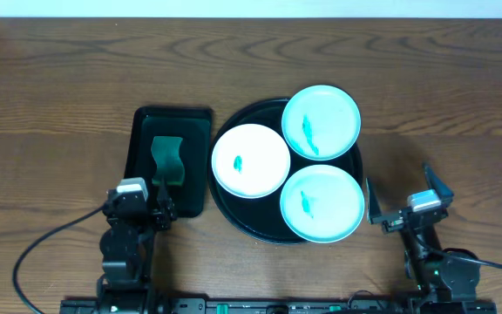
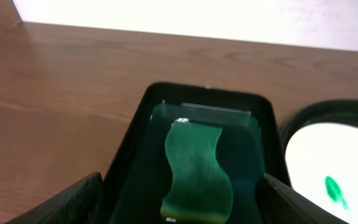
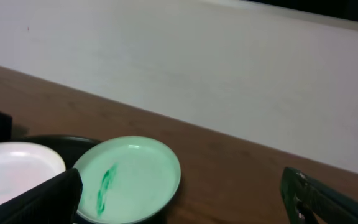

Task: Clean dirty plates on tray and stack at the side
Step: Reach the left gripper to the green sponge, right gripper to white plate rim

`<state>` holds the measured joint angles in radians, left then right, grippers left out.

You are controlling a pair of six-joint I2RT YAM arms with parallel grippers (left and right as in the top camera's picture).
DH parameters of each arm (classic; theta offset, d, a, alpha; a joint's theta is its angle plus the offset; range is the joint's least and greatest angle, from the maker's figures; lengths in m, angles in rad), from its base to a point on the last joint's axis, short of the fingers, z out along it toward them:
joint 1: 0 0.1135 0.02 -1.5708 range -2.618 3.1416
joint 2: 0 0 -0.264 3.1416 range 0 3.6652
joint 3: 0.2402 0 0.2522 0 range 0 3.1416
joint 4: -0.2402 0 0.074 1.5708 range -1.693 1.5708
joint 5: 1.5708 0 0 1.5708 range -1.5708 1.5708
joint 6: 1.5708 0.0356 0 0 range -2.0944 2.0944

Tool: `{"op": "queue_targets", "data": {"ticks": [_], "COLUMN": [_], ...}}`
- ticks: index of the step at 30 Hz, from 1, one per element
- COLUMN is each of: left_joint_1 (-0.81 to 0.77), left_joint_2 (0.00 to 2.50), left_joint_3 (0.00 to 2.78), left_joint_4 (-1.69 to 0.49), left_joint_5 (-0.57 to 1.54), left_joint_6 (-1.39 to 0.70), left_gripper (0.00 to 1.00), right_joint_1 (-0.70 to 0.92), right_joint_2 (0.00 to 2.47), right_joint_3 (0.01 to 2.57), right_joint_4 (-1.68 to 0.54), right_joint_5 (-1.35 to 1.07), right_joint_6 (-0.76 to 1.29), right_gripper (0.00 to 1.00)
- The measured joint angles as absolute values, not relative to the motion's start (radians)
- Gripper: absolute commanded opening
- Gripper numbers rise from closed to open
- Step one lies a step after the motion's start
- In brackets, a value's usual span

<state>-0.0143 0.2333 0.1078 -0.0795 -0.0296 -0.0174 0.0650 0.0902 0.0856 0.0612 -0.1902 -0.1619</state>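
Next, the right gripper swings over to its left in the overhead view, tilts down and straddles the white plate's rim, since that rim borders an open gap.
The round black tray [image 1: 238, 212] holds three plates. A white plate [image 1: 251, 160] with a small teal smear lies at its left. One mint-green plate [image 1: 321, 121] lies at the back right and another [image 1: 322, 203] at the front right, each with a teal smear. My left gripper [image 1: 162, 202] is open and empty at the near end of the small green tray. My right gripper [image 1: 402, 199] is open and empty, right of the black tray. The left wrist view shows the white plate [image 2: 328, 168]. The right wrist view shows a mint plate [image 3: 129, 177] and the white plate [image 3: 17, 163].
A rectangular dark green tray [image 1: 142, 131] lies left of the black tray and holds a wavy green sponge [image 1: 168, 160], which the left wrist view [image 2: 194, 171] shows between my left fingers [image 2: 179, 211]. A pale wall lies beyond the table in the right wrist view.
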Motion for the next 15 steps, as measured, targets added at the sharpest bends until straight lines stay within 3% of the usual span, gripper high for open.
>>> {"op": "queue_targets", "data": {"ticks": [6,15], "left_joint_1": [-0.014,-0.015], "left_joint_2": [0.375,0.627], "left_joint_3": [0.307,0.670], "left_joint_4": [-0.154,-0.469], "left_joint_5": [-0.030,-0.012], "left_joint_6": [-0.017,-0.018], "left_gripper": [0.78,0.78], "right_joint_1": [0.065,0.065], "right_joint_2": [0.262,0.643], "right_joint_3": [0.235,0.541], "right_joint_4": [0.061,-0.063], "right_joint_5": [-0.212,-0.319], "right_joint_6": [-0.157,-0.084], "right_gripper": [0.99,0.99]}}
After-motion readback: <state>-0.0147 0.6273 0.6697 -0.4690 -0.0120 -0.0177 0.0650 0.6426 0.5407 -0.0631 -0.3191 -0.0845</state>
